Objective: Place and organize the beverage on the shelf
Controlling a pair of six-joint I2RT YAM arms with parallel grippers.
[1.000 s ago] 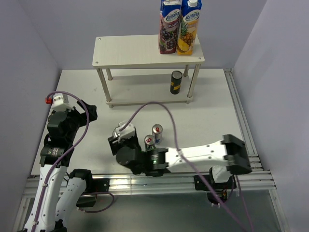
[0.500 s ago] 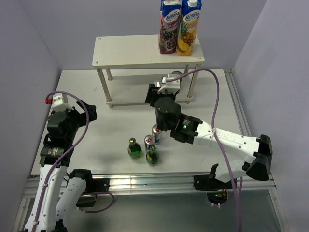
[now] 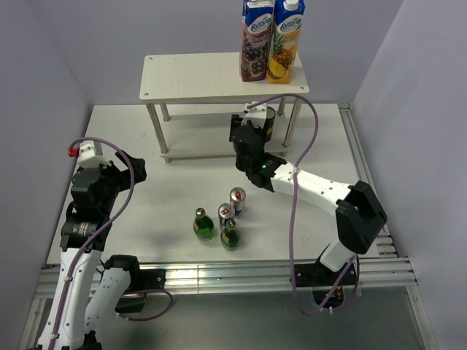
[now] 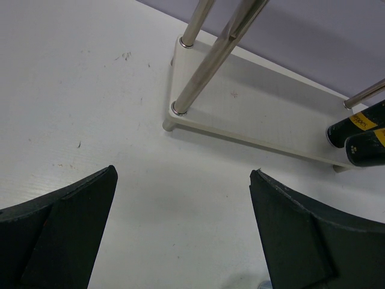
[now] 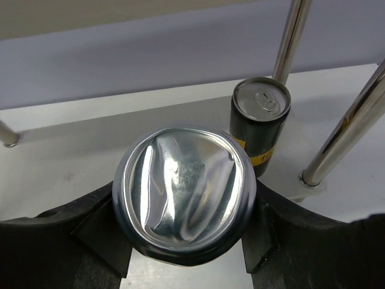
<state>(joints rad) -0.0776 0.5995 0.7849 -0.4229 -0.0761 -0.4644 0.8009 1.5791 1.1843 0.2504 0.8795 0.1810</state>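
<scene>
The can in the robot's right gripper still hangs at the front edge of the board, so the right gripper needs to lower it outward onto the lower board (image 5: 54, 168), beside the standing dark can.
My right gripper (image 3: 245, 135) is shut on a dark black-gold can (image 5: 183, 192), whose dented silver end faces the wrist camera. It holds the can at the front of the shelf's (image 3: 197, 76) lower board (image 5: 54, 168), just left of a second dark can (image 3: 268, 122) standing there, which also shows in the right wrist view (image 5: 260, 123). Two green bottles (image 3: 203, 224) (image 3: 230, 235) and two slim blue-silver cans (image 3: 238, 200) (image 3: 225, 214) stand on the table near the front. My left gripper (image 3: 133, 168) is open and empty at the left, as its wrist view (image 4: 183, 229) shows.
Two tall juice cartons (image 3: 257, 40) (image 3: 286, 40) stand on the right end of the shelf's top board. Thin metal legs (image 5: 289, 42) (image 5: 343, 135) flank the standing can. Grey walls close in the table at left, right and back.
My right arm has swung from the table's front to the shelf with the dark can, uncovering the green bottles, and now sits closer to the lower board. The left arm has not moved.
</scene>
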